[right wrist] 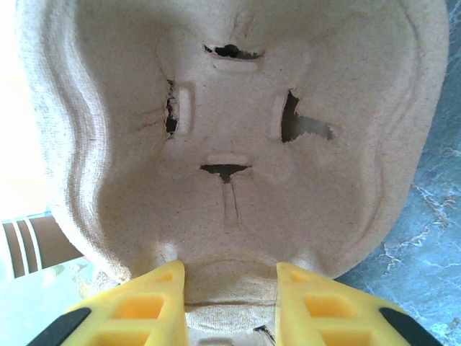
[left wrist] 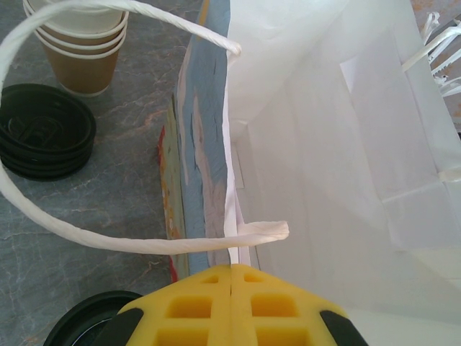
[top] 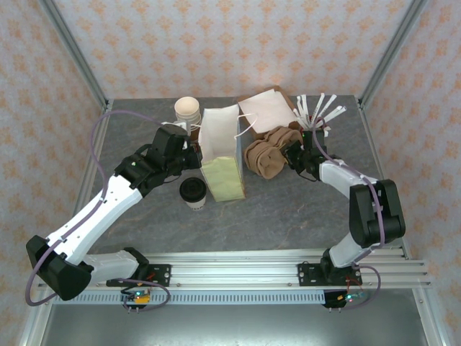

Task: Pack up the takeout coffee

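The left gripper will next pull the pinched side of the bag toward the brown pulp cup carriers and slightly back, then let go of it, because the takeout coffee (top: 193, 192) crowds the bag.
The takeout coffee (top: 193, 192), a small cream cup with a black lid, stands on the table just left of the upright paper bag (top: 220, 151). Its lid (left wrist: 83, 318) peeks in at the bottom of the left wrist view. My left gripper (top: 194, 156) is at the bag's left rim. Its yellow fingers (left wrist: 231, 268) are shut on the edge of the bag's white wall (left wrist: 324, 144), under the looped handle (left wrist: 72, 232). My right gripper (top: 293, 155) is at the brown pulp cup carriers (top: 268, 157), with its fingers (right wrist: 230, 270) part open astride the edge of the top carrier (right wrist: 230, 108).
A stack of lidless cups (left wrist: 83, 43) and a stack of loose black lids (left wrist: 43, 131) sit left of the bag. Flat white bags (top: 270, 108) and wrapped sticks (top: 320, 112) lie at the back right. Metal frame posts border the table.
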Controlling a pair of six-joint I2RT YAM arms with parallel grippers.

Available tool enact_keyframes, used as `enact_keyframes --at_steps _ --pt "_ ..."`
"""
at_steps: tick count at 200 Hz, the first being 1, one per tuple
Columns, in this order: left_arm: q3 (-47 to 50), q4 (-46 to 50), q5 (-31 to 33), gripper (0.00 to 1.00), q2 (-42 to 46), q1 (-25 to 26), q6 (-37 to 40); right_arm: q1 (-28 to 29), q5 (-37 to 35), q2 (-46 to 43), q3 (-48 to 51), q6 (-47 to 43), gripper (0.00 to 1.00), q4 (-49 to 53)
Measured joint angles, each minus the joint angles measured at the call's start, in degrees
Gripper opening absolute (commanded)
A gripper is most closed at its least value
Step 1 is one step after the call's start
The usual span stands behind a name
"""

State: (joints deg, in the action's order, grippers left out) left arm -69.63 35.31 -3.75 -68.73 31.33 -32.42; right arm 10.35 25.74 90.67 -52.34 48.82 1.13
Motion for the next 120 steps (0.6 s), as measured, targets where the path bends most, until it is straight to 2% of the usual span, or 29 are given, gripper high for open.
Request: enact_keyframes --at_steps 81,120 --pt "0.0 0.0 -0.1 0.0 0.0 0.0 0.0 0.0 -2.7 -6.9 -0.4 -6.4 0.3 10.1" --pt "0.0 0.0 -0.3 0.01 0.4 0.2 0.0 0.0 -2.8 -13.4 -0.9 -11.7 0.3 18.4"
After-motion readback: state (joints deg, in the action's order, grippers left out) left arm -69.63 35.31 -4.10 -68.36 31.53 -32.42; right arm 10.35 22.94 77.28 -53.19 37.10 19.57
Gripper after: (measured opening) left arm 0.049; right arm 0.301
